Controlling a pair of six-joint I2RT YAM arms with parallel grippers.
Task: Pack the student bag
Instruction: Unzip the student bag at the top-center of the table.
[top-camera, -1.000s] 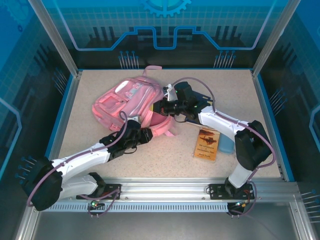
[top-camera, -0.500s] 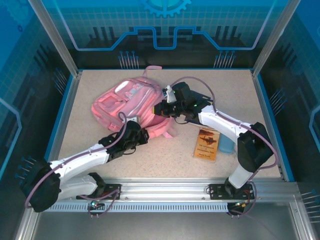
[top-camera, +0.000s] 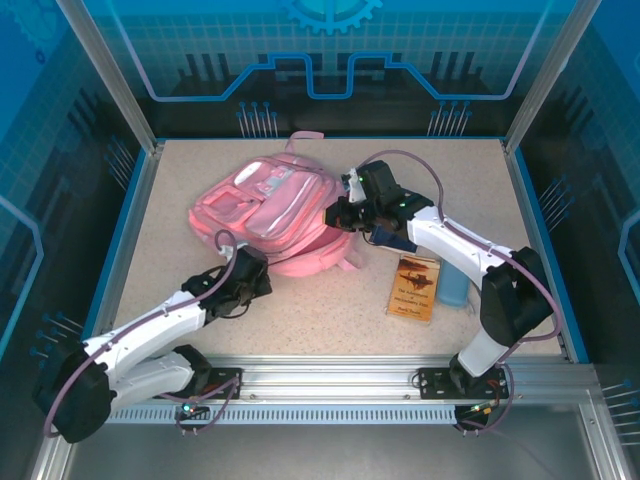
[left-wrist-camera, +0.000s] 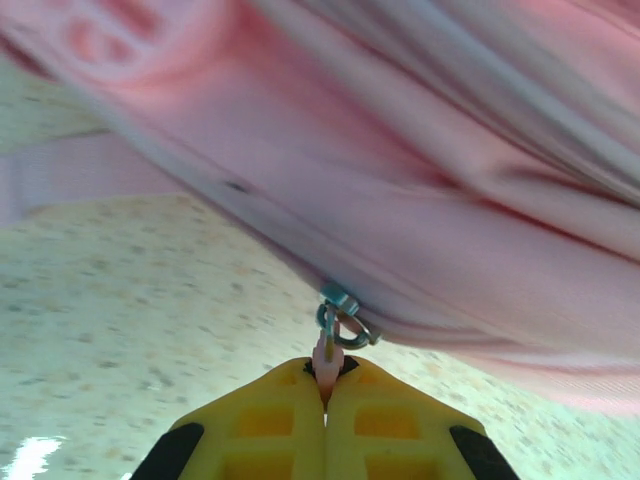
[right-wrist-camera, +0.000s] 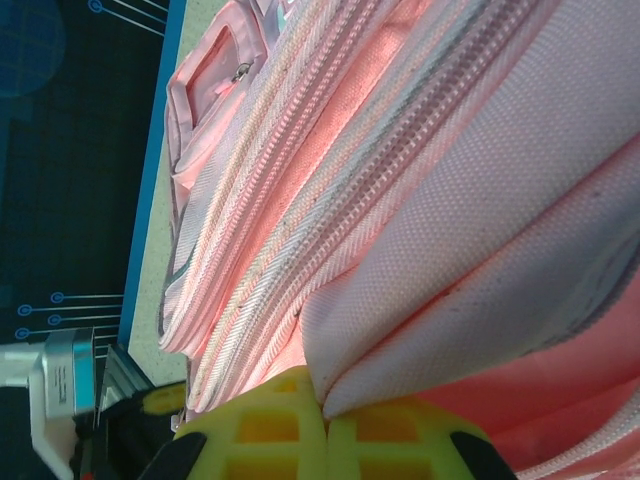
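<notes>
The bag's seam runs along its near edge toward the pale pink strap (left-wrist-camera: 95, 170), so I will move the small pink zipper pull (left-wrist-camera: 324, 358) that way with my left gripper next.
The student bag (top-camera: 268, 205), a soft pink backpack, lies flat at the middle back of the table. At the bag's near edge, my left gripper (top-camera: 263, 270) is shut on the small pink zipper pull (left-wrist-camera: 324, 358), which hangs from a metal ring (left-wrist-camera: 343, 322) on the zipper line. The bag's fabric (left-wrist-camera: 450, 200) stretches above it. My right gripper (top-camera: 336, 214) is at the bag's right edge, shut on a fold of the bag's fabric (right-wrist-camera: 420, 330). Zipper rows (right-wrist-camera: 300, 200) run away from it.
A brown book (top-camera: 414, 287) lies right of the bag, with a blue object (top-camera: 452, 290) beside it, partly under the right arm. A dark blue item (top-camera: 387, 236) sits below the right wrist. Blue rails (top-camera: 124, 240) border the table.
My left gripper has shut on the zipper pull and drawn back toward the near left. My right gripper has shifted slightly right, still holding the fabric. The bag now lies more spread out.
</notes>
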